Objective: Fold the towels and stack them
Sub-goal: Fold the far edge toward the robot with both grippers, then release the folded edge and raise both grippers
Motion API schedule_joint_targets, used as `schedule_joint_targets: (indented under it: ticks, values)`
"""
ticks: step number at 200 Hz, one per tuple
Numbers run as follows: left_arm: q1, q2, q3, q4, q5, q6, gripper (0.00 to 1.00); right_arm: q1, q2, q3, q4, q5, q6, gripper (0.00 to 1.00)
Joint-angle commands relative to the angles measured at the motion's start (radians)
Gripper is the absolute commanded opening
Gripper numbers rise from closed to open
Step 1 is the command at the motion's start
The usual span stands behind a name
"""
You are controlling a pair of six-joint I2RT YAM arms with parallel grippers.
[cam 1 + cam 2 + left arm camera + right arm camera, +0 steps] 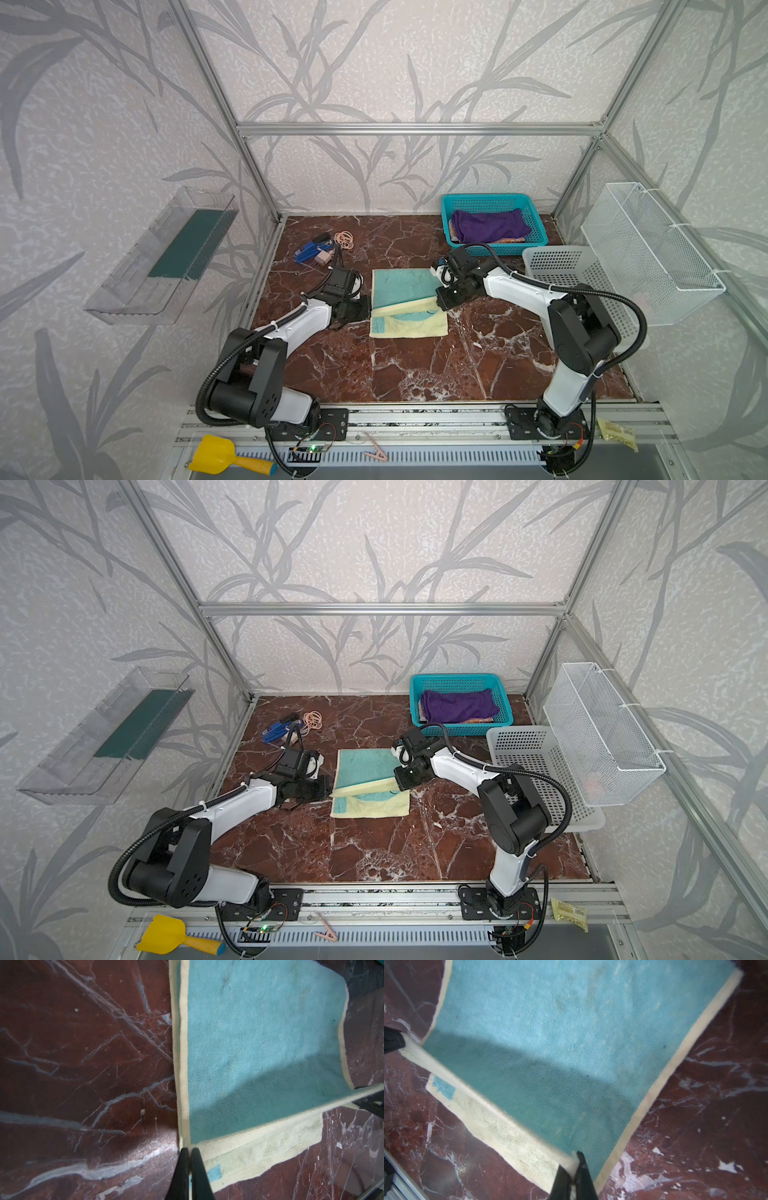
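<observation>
I should next use my right gripper to pull the towel's corner back and down, releasing it at the lower layer's near corner (443, 331) (547, 1179), uncovered below and behind that gripper.
The pale yellow-and-teal towel (399, 282) (361, 766) lies mid-table, its teal face up. Its near edge is raised off the table as a taut yellow band running between both grippers, above the lower layer. My left gripper (369, 309) (188, 1150) is shut on the left corner of the towel (259, 1032). My right gripper (438, 300) (576, 1160) is shut on the right corner of the towel (571, 1022). A purple towel (490, 224) lies crumpled in the teal basket (486, 197) at the back right. An orange towel (511, 240) peeks out beneath it.
A white perforated basket (552, 266) stands at the right, behind my right arm. A wire mesh basket (648, 249) hangs on the right wall. At the back left lie a blue tool (309, 251) and rubber bands (345, 239). A clear shelf (166, 257) juts from the left wall.
</observation>
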State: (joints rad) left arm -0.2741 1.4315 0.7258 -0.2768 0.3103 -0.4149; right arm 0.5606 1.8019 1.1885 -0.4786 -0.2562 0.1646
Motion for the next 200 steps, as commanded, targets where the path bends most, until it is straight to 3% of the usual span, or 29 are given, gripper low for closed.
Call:
schedule_joint_targets:
  ticks: [1, 46, 113, 200]
  values:
    - [0.008, 0.002, -0.014, -0.004, -0.057, -0.009, 0.00, -0.007, -0.005, -0.034, 0.015, 0.000, -0.009, 0.01]
    - [0.004, -0.034, -0.039, 0.009, -0.051, -0.012, 0.00, -0.008, -0.021, -0.072, 0.041, -0.009, -0.013, 0.00]
    - [0.000, -0.142, 0.055, -0.100, -0.064, 0.017, 0.00, -0.007, -0.136, -0.020, -0.026, 0.029, -0.008, 0.00]
    - [-0.033, -0.110, -0.134, 0.006, -0.079, -0.062, 0.00, -0.006, -0.101, -0.170, 0.050, -0.062, 0.028, 0.00]
